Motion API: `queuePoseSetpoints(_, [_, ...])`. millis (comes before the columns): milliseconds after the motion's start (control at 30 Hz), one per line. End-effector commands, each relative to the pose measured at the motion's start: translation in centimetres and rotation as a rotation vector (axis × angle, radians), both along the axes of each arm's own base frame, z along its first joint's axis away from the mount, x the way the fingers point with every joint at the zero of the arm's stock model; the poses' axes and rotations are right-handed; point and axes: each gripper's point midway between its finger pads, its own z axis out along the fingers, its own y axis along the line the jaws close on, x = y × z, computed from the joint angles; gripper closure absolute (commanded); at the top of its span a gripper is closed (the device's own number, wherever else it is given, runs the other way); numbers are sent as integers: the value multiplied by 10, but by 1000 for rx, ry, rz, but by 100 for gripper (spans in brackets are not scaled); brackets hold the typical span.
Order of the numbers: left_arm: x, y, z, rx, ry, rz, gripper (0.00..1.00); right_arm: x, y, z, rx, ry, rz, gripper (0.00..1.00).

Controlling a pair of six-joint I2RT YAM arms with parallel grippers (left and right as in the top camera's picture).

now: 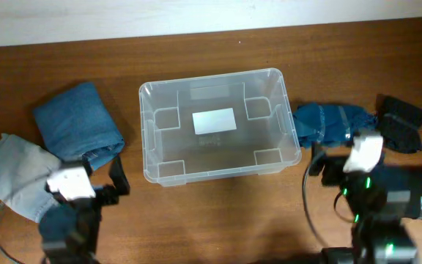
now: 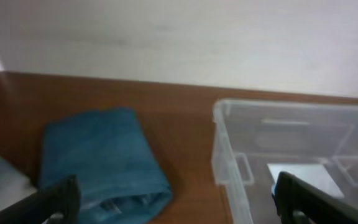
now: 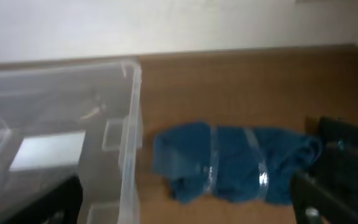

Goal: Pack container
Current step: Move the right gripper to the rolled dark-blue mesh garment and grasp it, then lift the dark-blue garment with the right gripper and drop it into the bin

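My right gripper is to move outward next, turn and come down onto the rolled garment's middle, near its pale bands, because the rolled garment point(image 1: 357, 121) still lies on the table beside the container point(image 1: 215, 170).
The clear plastic container point(image 1: 215, 170) stands mid-table with nothing in it, a white label on its bottom. It also shows in the left wrist view point(image 2: 229, 155) and the right wrist view point(image 3: 129, 124). A folded blue denim garment point(image 1: 75, 121) lies to its left and shows in the left wrist view point(image 2: 101, 158). A rolled blue garment bound with clear tape point(image 1: 328, 123) lies to its right and shows in the right wrist view point(image 3: 229, 162). My left gripper point(image 1: 101, 176) is open and empty near the front left. My right gripper point(image 1: 328, 165) is open and empty by the container's front right corner.
A light grey folded garment point(image 1: 13, 172) lies at the far left, partly under my left arm. A black folded item point(image 1: 401, 123) sits at the far right beside the rolled garment. A pale wall point(image 1: 196, 15) runs along the table's back edge.
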Motion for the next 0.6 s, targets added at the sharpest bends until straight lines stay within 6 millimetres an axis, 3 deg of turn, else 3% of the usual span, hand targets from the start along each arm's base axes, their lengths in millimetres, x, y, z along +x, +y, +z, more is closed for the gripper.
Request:
queuePoseSetpoints(0, [30,8,10,1,179,50,0,32,-7,8,14,240,-28,1])
queuePoseSetpoints(167, [58,6,-7,-2,426,39,1,61,-12,2,20,538,-25,2])
queuePoseSetpoints(233, [68,7,-12,0,500,39,1,72,-27,-4,101,594,-109,2])
queuePoseSetpoints(300, [77,7,-17,-1,535,39,1,77,-50,-18,338,617,-263,2])
queuePoseSetpoints(400, [81,7,-24,0,558,40,1,78,-67,-40,695,619,-298,2])
queuePoseSetpoints(500, [83,8,-23,2,549,43,1,74,-87,-73,811,611,-363,2])
queuePoseSetpoints(567, [84,7,-23,2,545,42,1,69,-88,-106,838,632,-390,2])
